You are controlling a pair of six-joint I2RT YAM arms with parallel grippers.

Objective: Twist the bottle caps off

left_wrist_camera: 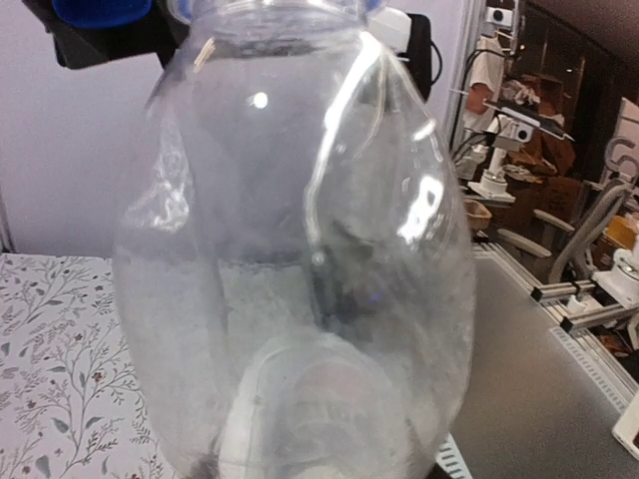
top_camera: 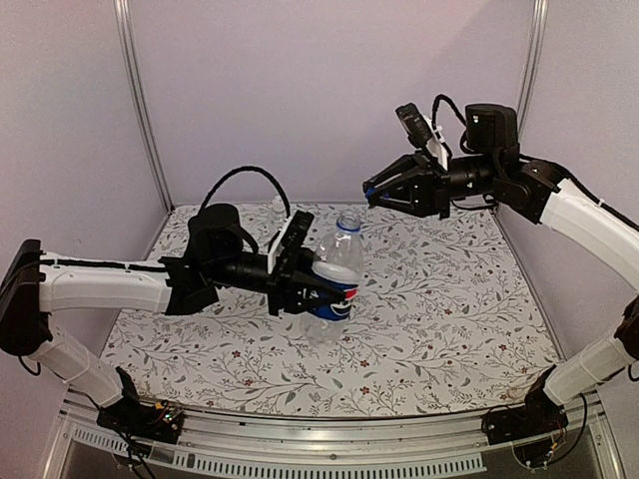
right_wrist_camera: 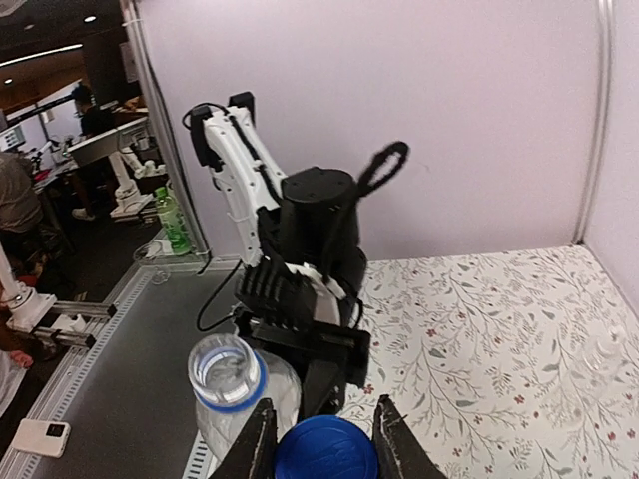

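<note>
My right gripper should tilt its fingers down, then lower and release the blue cap on the clear floral cloth below, beside the bottle.
My left gripper [top_camera: 318, 284] is shut on the Pepsi bottle [top_camera: 337, 271] and holds it upright above the table. The bottle's mouth [right_wrist_camera: 222, 369] is open, with a blue ring round its neck. In the left wrist view the clear bottle [left_wrist_camera: 300, 249] fills the frame and hides the fingers. My right gripper [top_camera: 371, 194] is up and to the right of the bottle, shut on the bright blue cap [right_wrist_camera: 326, 449], which is off the bottle. The plain bottle with a white cap [top_camera: 278, 210] stands at the back behind my left arm.
The table has a floral cloth [top_camera: 449, 299]. Purple walls with metal posts [top_camera: 140, 100] close in the back and sides. A metal rail [top_camera: 329, 439] runs along the near edge.
</note>
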